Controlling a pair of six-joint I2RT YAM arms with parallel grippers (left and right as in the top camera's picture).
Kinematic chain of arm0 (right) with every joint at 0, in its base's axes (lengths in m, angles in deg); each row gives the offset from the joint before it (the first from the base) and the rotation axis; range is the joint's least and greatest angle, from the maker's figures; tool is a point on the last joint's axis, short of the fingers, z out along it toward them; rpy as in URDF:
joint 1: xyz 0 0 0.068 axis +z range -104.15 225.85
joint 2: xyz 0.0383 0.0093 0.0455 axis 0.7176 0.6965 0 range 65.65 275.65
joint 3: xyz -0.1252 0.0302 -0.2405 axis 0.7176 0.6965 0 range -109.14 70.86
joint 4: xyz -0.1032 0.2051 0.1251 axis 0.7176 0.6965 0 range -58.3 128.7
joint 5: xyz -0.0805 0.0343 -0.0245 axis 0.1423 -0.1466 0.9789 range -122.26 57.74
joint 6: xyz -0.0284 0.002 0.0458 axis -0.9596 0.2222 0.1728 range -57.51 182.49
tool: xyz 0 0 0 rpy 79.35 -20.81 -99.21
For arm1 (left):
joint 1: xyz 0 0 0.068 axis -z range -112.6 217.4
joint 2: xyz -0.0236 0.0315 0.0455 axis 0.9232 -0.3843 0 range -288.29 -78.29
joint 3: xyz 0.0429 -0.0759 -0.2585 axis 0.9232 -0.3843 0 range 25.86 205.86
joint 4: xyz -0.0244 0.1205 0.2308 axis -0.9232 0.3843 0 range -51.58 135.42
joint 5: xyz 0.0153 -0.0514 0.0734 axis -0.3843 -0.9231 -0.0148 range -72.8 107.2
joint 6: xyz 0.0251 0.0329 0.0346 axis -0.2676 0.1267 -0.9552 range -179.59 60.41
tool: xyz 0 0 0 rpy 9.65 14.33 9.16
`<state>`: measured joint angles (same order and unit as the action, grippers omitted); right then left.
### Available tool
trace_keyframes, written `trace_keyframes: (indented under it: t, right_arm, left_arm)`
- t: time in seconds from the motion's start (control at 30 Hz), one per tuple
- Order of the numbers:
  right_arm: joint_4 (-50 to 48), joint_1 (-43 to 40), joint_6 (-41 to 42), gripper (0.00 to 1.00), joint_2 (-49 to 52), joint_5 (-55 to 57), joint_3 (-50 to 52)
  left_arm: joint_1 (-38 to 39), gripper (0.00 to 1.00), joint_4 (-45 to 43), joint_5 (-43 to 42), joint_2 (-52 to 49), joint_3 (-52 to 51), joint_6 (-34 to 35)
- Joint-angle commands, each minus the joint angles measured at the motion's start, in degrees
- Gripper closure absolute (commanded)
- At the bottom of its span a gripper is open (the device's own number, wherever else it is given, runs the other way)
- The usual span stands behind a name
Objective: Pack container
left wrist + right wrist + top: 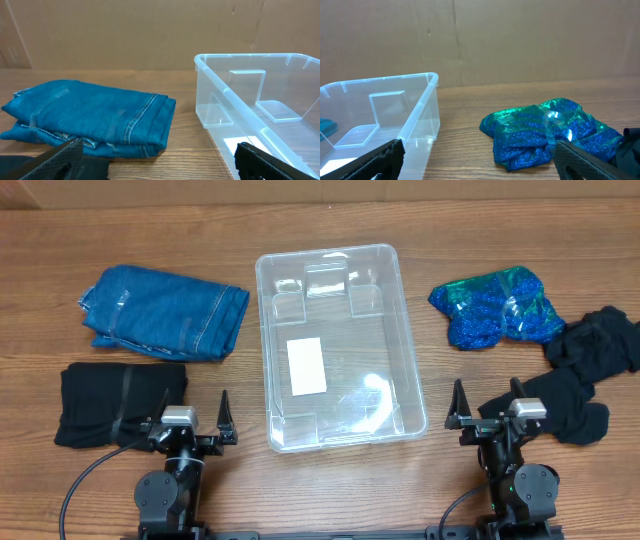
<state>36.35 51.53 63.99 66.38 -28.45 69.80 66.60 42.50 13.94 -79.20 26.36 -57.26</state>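
I will first reach outward with my right gripper and tilt it down, to lower it onto the middle of the sparkly blue-green cloth (540,321) (603,138), as the container is empty.
The clear plastic container (338,345) stands empty in the middle of the table, a white label on its bottom; it also shows in the left wrist view (260,100) and the right wrist view (385,115). Folded blue jeans (165,310) lie to its left, also in the left wrist view (95,117). A folded black garment (115,402) lies below the jeans. A sparkly blue-green cloth (495,305) lies to the right, also in the right wrist view (545,132). Black clothing (585,375) lies at far right. My left gripper (187,420) and right gripper (490,408) are open and empty near the front edge.
A brown cardboard wall stands behind the table in both wrist views. Wooden tabletop lies between the container and the clothes on each side.
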Motion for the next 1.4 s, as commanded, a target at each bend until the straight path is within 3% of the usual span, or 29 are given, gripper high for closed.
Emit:
trace_keyframes:
  t: [0.0,0.1,0.2,0.37,0.53,0.67,0.8,0.87,1.0,1.13,1.37]
  right_arm:
    - [-0.2,0.3,2.1,0.00,-0.5,0.0,0.6]
    - [-0.2,0.3,7.9,0.00,-0.5,0.0,0.6]
    - [1.9,0.3,12.7,0.00,-0.4,0.7,-0.8]
    - [8.4,0.3,14.0,0.00,4.0,4.8,-10.6]
    - [19.2,0.3,14.7,0.00,26.4,4.7,-33.5]
    - [28.8,-0.2,14.6,0.00,47.8,1.9,-51.3]
    - [44.8,-9.6,14.6,0.00,70.6,-16.5,-69.7]
    - [48.7,-15.5,14.7,0.00,77.7,-23.3,-74.5]
    - [47.5,-26.0,15.3,0.00,87.5,-27.5,-74.8]
    - [46.0,-27.6,16.5,0.00,96.9,-27.5,-74.3]
    - [29.2,-27.6,25.7,0.00,102.9,-27.3,-67.2]
  left_arm:
    - [-0.3,0.00,0.0,-0.8,0.7,-0.2,-1.5]
    - [-0.3,0.00,-0.1,-0.9,0.7,-0.2,1.5]
    - [-0.3,0.00,0.0,-2.4,0.7,0.0,10.3]
    - [-0.3,0.00,3.8,-3.5,0.3,7.9,10.5]
    - [-0.3,0.00,11.3,-2.5,-12.3,25.5,9.7]
    - [-0.3,0.00,26.1,-2.5,-29.4,43.2,9.7]
    - [-0.3,0.00,41.2,-4.5,-44.5,59.5,8.4]
    - [-0.3,0.00,44.8,-4.5,-48.8,63.5,8.4]
    - [-0.3,0.00,45.7,-5.2,-52.7,64.6,8.4]
    - [-0.3,0.00,45.8,-5.2,-53.6,64.6,8.4]
    - [-0.3,0.00,45.8,-5.2,-53.8,64.6,8.4]
